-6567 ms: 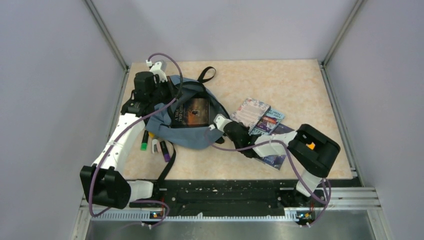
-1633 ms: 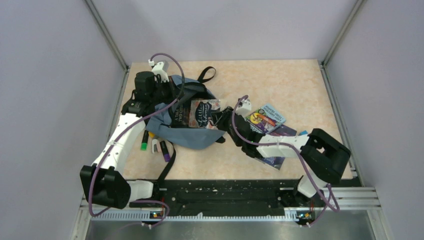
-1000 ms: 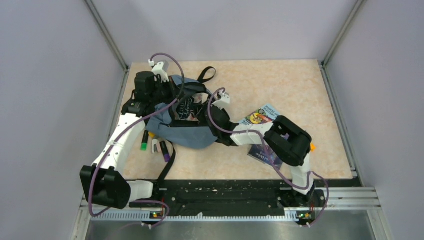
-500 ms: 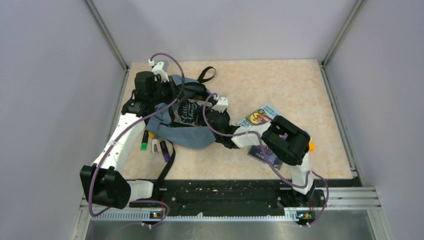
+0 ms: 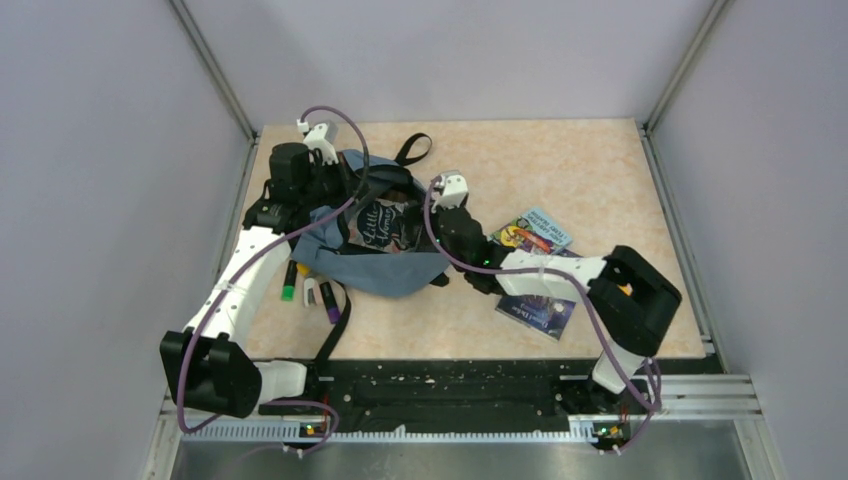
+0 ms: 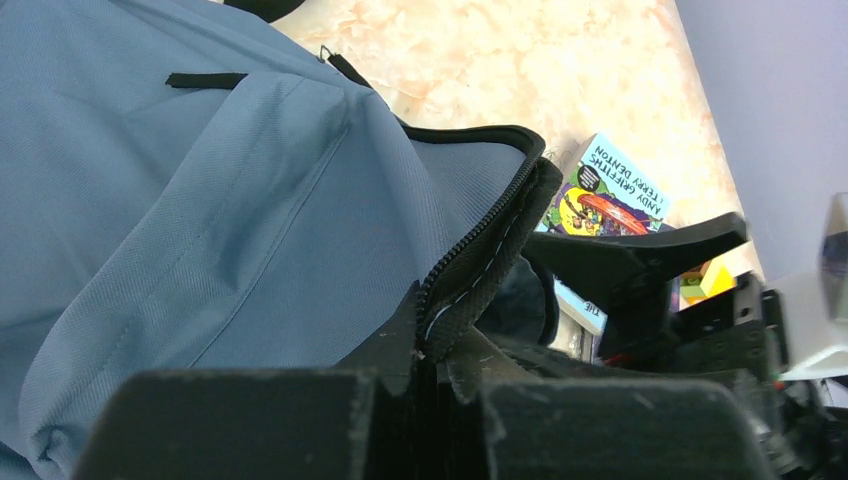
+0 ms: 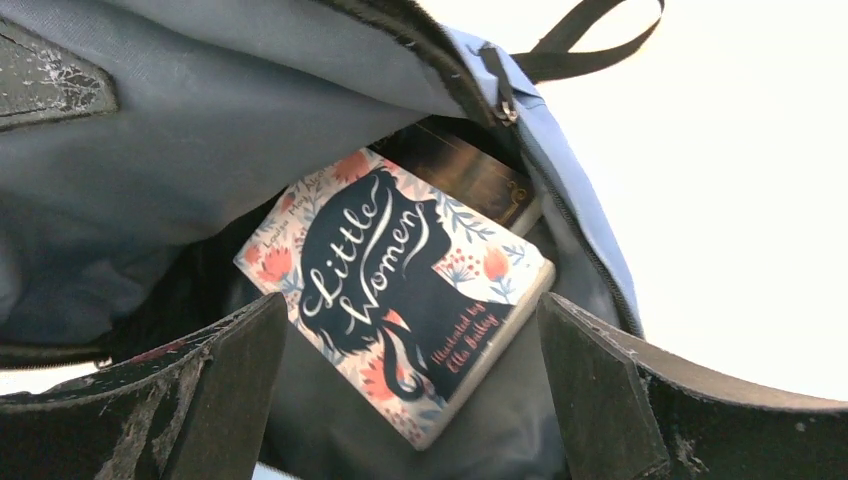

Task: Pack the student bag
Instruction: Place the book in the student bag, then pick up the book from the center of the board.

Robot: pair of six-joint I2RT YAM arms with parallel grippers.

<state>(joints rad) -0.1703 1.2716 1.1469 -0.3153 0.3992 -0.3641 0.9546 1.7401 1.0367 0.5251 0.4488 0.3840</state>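
My right gripper should move from the bag (image 5: 375,270) to the right in the top view and down onto the colourful book's light-blue edge (image 5: 556,225), because the book is still outside.
The student bag (image 5: 375,270) lies open at the left of the table, grey-blue with black straps. My left gripper (image 5: 335,190) is shut on the bag's black zipper edge (image 6: 470,290) and holds the mouth up. Inside lies a "Little Women" book (image 7: 400,280) on top of a dark book (image 7: 470,175). My right gripper (image 7: 412,320) stands open at the bag's mouth, one finger on either side of the book's near corner and not touching it. In the top view the right gripper (image 5: 432,218) sits at the bag's right edge.
Two more books lie right of the bag: a colourful one (image 5: 535,232) and a dark purple one (image 5: 537,310) partly under the right forearm. Coloured markers (image 5: 310,292) lie by the bag's left side, near a black strap (image 5: 335,335).
My right gripper carried the "Little Women" book into the bag, opened, let it go and drew back a little to the right. The left gripper kept its hold.
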